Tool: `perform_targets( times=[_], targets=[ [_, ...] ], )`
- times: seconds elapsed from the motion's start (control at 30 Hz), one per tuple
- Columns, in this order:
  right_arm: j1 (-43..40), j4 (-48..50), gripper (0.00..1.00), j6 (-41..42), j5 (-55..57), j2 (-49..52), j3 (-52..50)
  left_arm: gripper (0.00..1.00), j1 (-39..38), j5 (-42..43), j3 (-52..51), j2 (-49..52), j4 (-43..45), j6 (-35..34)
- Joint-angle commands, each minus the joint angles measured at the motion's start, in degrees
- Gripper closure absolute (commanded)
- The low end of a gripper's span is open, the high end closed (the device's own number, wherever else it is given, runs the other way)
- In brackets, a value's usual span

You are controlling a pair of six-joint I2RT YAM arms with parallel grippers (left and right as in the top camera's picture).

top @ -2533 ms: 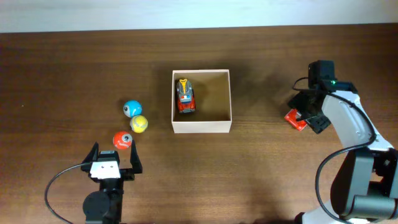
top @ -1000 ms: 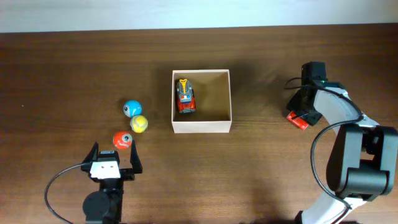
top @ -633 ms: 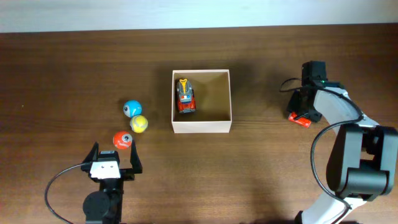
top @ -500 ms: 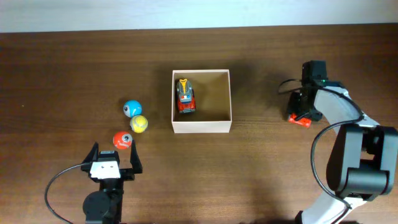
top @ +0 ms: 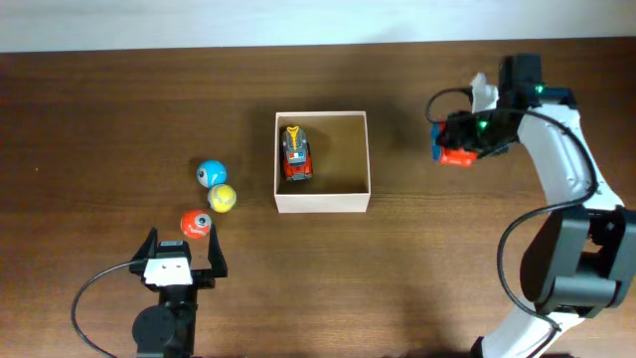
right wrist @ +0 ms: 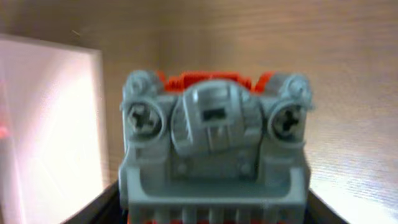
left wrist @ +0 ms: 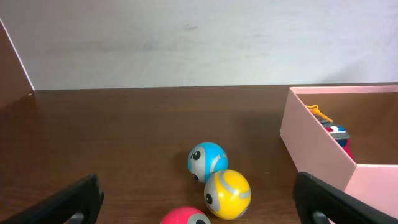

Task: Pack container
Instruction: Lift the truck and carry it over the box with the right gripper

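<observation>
I should next move my right gripper to the left in the overhead view, lower it beside the red toy truck (top: 296, 156) and let go, because the bare bottom of the container shows there.
The container (top: 322, 204) is a square cream-walled box with a tan inside at the table's middle; a red toy truck (top: 296, 156) lies in its left part. My right gripper (top: 459, 144) is shut on a red and grey toy car (top: 454, 156) and holds it above the table, right of the container. In the right wrist view the toy car's grey underside (right wrist: 214, 149) fills the frame, with the container's wall (right wrist: 50, 124) at left. My left gripper (top: 181, 261) is open, just below a red ball (top: 196, 225). A yellow ball (top: 222, 198) and a blue ball (top: 210, 174) lie beside it.
The left wrist view shows the blue ball (left wrist: 207, 161), yellow ball (left wrist: 227, 193) and red ball (left wrist: 185, 216) between my open fingers, with the container's wall (left wrist: 314, 146) at right. A pale wall runs along the table's far edge.
My right gripper closed on the red toy car on the table at the right, lifted it and moved it up and left toward the container. The left arm has not moved.
</observation>
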Motion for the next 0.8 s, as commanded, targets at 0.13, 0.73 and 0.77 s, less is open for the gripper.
perform_targets(
  times=[0.13, 0.73, 0.77],
  targets=[
    [8.5, -4.0, 0.5, -7.3, -15.5, -0.7, 9.1, 0.01, 0.3, 0.6, -0.3, -0.4, 0.1, 0.9],
    [31.6, 7.9, 0.5, 23.0, 18.0, 0.3, 9.2, 0.01, 0.3, 0.6, -0.3, -0.4, 0.1, 0.9],
    [32.2, 8.0, 0.5, 24.0, 19.3, 0.6, 9.2, 0.01, 0.3, 0.6, -0.3, -0.4, 0.1, 0.9]
  ],
)
